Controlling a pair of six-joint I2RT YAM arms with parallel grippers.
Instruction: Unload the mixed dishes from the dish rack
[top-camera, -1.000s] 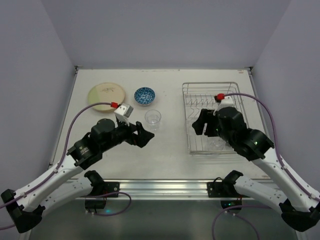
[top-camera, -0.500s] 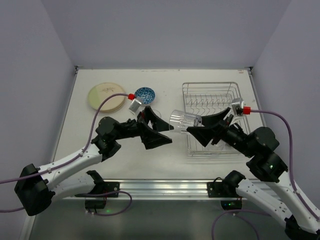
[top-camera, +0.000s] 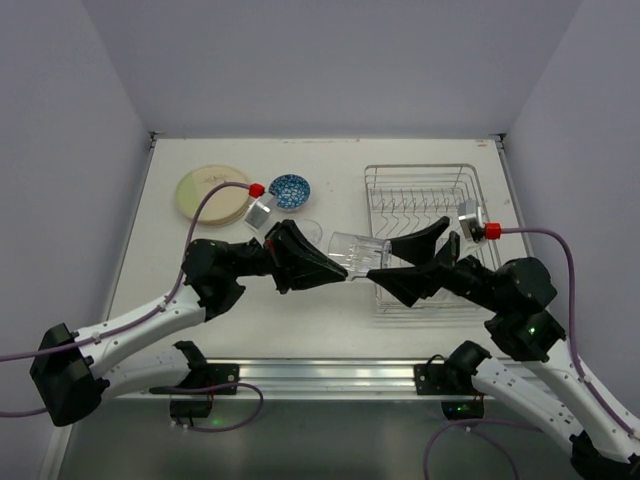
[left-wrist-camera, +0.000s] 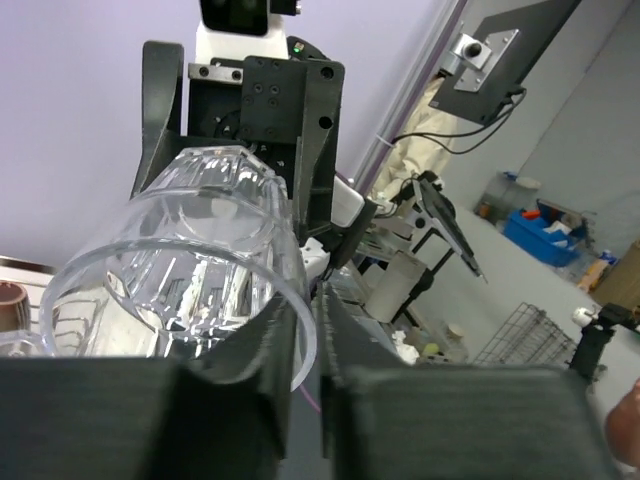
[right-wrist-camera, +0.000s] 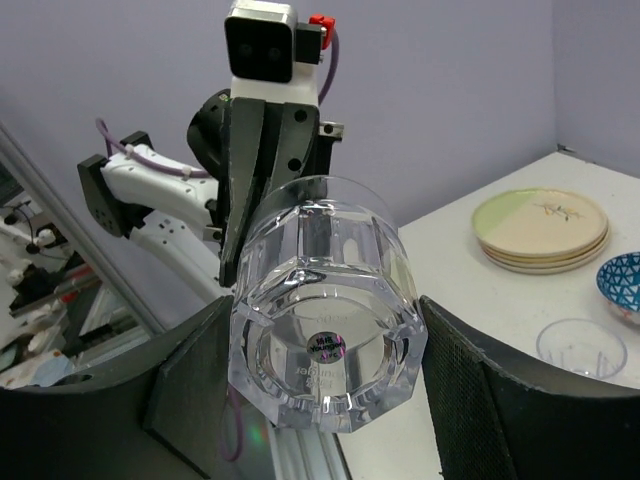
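Note:
The glass hangs sideways, so the robot's left gripper needs to turn downward, go lower toward the plates and release the glass upright on the tabletop beside the standing glass.
A clear faceted glass (top-camera: 355, 247) hangs on its side in mid-air between the arms, left of the dish rack (top-camera: 420, 190). My right gripper (top-camera: 380, 258) is shut on its thick base, one pad on each side (right-wrist-camera: 325, 350). My left gripper (top-camera: 340, 272) is shut on the glass (left-wrist-camera: 190, 260), its wall at the rim pinched between the two fingers (left-wrist-camera: 312, 330). The glass's base (right-wrist-camera: 325, 320) faces the right wrist camera. Cream plates (top-camera: 212, 193), a blue-patterned bowl (top-camera: 290, 190) and another clear glass (top-camera: 312, 228) stand on the table at the left.
The wire rack sits at the right of the table, its near part hidden by my right arm. In the right wrist view the plates (right-wrist-camera: 545, 225), bowl (right-wrist-camera: 620, 285) and standing glass (right-wrist-camera: 580, 350) lie beyond the held glass. The table's near rail (top-camera: 330, 375) runs below.
One second ago the arms were apart. The right arm carried the glass from the rack toward the middle, the left arm came to meet it, and the left fingers have closed on its rim.

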